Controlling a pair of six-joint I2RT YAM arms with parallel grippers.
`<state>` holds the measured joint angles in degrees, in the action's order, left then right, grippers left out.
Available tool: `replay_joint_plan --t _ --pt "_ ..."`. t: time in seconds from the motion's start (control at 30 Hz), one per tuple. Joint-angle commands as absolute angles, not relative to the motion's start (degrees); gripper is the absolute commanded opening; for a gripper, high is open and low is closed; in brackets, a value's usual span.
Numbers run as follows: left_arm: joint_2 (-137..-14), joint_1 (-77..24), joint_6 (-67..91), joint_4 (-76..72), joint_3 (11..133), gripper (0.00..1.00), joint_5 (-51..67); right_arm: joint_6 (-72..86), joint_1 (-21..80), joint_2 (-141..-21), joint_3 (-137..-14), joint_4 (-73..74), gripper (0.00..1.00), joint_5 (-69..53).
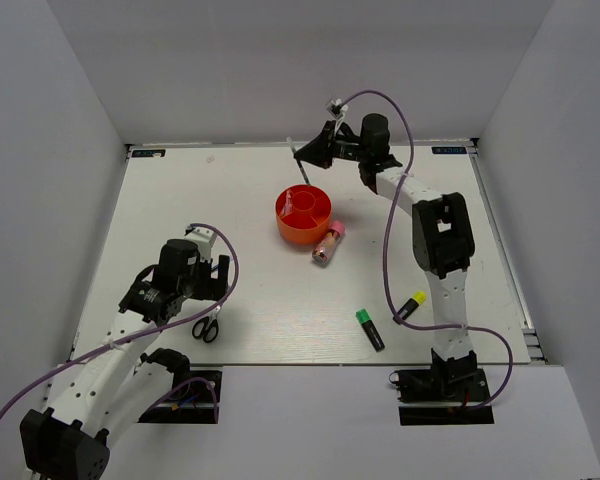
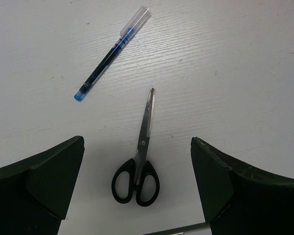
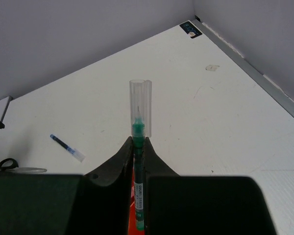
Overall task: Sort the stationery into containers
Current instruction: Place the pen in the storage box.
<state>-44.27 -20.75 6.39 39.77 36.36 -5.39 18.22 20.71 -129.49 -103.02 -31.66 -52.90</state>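
My right gripper brings the green pen down next, its bottom end already by the tub's rim. It releases the pen inside, since the orange tub's far side (image 1: 301,193) lies below.
My right gripper (image 1: 313,155) is shut on a green pen with a clear cap (image 3: 139,122) and holds it just behind the orange tub (image 1: 303,222); a white item lies in the tub. My left gripper (image 2: 137,141) is open above the black-handled scissors (image 2: 137,169), which lie flat between its fingers with the blades pointing away. They also show in the top view (image 1: 207,328). A blue pen (image 2: 111,53) lies beyond the scissors. A pink-capped clear tube (image 1: 328,243) lies beside the tub. A green highlighter (image 1: 370,329) and a yellow highlighter (image 1: 411,306) lie near the right arm.
White walls close in the table on the left, back and right. The right arm's purple cable (image 1: 388,250) hangs over the table's right half. The orange tub also shows below my right fingers in the right wrist view (image 3: 135,205).
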Motion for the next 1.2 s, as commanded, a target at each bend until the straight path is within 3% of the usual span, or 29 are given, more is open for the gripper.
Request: replay_joint_plan --t 0.0,0.47,0.63,0.73,1.07,1.13,1.17 --pt "-44.21 -20.92 5.80 38.58 36.74 1.00 -5.36 17.76 20.65 -130.78 -101.87 -39.20 0.00 -55.02" --pt "-44.65 -20.92 5.71 38.76 36.82 1.00 -5.54 11.69 20.21 -132.01 -97.57 -40.08 0.00 -57.13" --pt "-44.65 -20.83 5.89 38.67 36.83 1.00 -5.54 8.97 20.21 -129.11 -92.90 -39.46 0.28 -57.66" --pt "-44.74 -20.83 6.24 38.58 36.74 1.00 -5.80 7.56 20.30 -127.80 -91.50 -37.36 0.39 -57.31" --pt "-44.91 -21.00 6.68 38.50 36.74 0.99 -6.33 7.29 19.42 -121.38 -86.75 -36.65 0.52 -55.55" --pt "-44.91 -20.92 6.68 38.06 36.56 0.96 -6.76 7.64 18.90 -118.92 -85.26 -36.74 0.52 -54.94" --pt "-45.35 -20.83 6.68 37.88 36.39 0.88 -6.94 8.17 18.90 -118.13 -84.82 -36.74 0.48 -53.97"
